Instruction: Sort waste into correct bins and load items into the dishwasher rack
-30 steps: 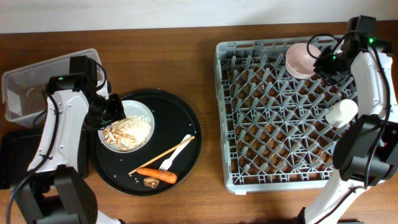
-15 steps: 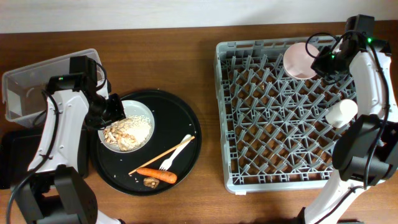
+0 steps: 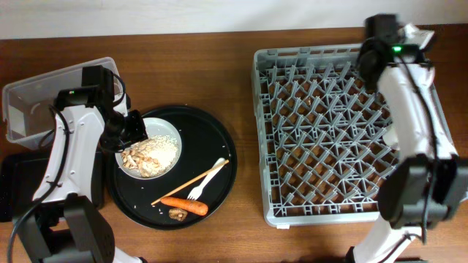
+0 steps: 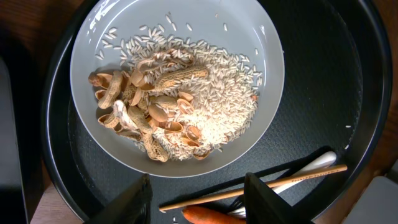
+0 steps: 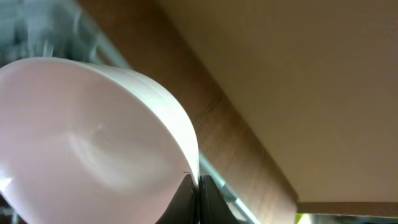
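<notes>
I should next move my right gripper to the left in the overhead view and lower the bowl among the rack's far wires, as those wires are empty. Then I should let go of the bowl's rim.
My left gripper (image 4: 199,200) is open and hovers low over the round black tray, at the left edge of a white bowl (image 4: 249,50) of beige food scraps (image 4: 168,118). A thin wooden stick (image 4: 261,186), a white fork (image 3: 208,179), an orange carrot (image 3: 184,205) and brown bits (image 3: 176,214) lie on that tray. My right gripper (image 5: 198,186) is shut on the rim of a pale bowl (image 5: 93,137) and holds it over the far right corner of the grey dishwasher rack (image 3: 329,146). My right arm hides most of that bowl in the overhead view.
The clear tub (image 3: 44,102) stands at the far left, with the flat black tray (image 3: 14,190) in front of it. The round black tray (image 3: 219,139) lies between them and the rack. My right arm (image 3: 409,124) stretches along the rack's right side.
My right gripper has swung the pale bowl right, towards the rack's right edge, and the arm now covers it. My left arm has not moved.
</notes>
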{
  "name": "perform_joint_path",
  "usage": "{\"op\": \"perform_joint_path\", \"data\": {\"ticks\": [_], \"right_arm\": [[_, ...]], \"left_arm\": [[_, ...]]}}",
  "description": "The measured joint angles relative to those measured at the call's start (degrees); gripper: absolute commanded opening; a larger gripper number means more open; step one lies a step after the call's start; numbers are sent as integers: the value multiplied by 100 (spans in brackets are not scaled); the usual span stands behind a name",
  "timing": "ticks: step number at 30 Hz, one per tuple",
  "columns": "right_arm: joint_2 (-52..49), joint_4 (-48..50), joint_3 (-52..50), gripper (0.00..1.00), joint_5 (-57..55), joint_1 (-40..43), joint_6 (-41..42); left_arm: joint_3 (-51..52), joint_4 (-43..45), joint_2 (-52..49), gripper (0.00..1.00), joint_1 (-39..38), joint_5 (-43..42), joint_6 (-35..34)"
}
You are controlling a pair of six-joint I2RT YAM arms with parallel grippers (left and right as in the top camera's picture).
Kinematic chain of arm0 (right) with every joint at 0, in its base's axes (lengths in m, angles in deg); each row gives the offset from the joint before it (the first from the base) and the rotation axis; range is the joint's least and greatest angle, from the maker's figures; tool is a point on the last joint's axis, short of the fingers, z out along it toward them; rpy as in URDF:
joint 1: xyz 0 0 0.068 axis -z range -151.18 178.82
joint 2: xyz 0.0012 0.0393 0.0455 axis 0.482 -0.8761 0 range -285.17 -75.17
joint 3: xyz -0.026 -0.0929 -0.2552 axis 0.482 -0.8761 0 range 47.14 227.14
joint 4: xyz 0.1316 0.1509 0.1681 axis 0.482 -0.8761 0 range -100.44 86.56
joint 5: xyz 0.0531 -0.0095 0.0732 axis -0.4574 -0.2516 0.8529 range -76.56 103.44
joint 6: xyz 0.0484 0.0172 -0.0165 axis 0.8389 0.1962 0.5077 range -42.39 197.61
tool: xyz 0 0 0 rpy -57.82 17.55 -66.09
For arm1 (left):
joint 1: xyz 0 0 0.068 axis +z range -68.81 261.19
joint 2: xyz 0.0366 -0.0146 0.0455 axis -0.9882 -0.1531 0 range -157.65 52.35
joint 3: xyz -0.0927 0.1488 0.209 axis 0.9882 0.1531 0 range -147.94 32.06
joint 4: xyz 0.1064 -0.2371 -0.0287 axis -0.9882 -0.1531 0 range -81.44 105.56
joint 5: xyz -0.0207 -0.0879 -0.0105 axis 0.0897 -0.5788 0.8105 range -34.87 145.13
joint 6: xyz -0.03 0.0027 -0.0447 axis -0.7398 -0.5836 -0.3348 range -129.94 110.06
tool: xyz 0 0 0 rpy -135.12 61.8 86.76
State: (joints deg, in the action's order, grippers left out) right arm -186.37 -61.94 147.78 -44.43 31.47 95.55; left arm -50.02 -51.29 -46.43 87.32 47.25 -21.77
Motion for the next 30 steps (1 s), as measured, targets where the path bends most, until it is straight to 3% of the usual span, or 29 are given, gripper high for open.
{"op": "perform_joint_path", "data": {"ticks": [6, 11, 15, 21, 30], "right_arm": [[-339, 90, -369, 5, -463, -588, 225], [-341, 26, -369, 9, 46, -931, 284], [-341, -17, -372, 4, 140, -929, 291], [-339, -37, -372, 4, -1239, -901, 284], [-339, 63, -372, 4, -1655, -431, 282]], "left_arm": [[0, 0, 0, 47, 0, 0, -2], [0, 0, 0, 47, 0, 0, 0], [0, 2, 0, 47, 0, 0, 0], [0, 7, 0, 47, 0, 0, 0], [0, 17, 0, 47, 0, 0, 0]]}}
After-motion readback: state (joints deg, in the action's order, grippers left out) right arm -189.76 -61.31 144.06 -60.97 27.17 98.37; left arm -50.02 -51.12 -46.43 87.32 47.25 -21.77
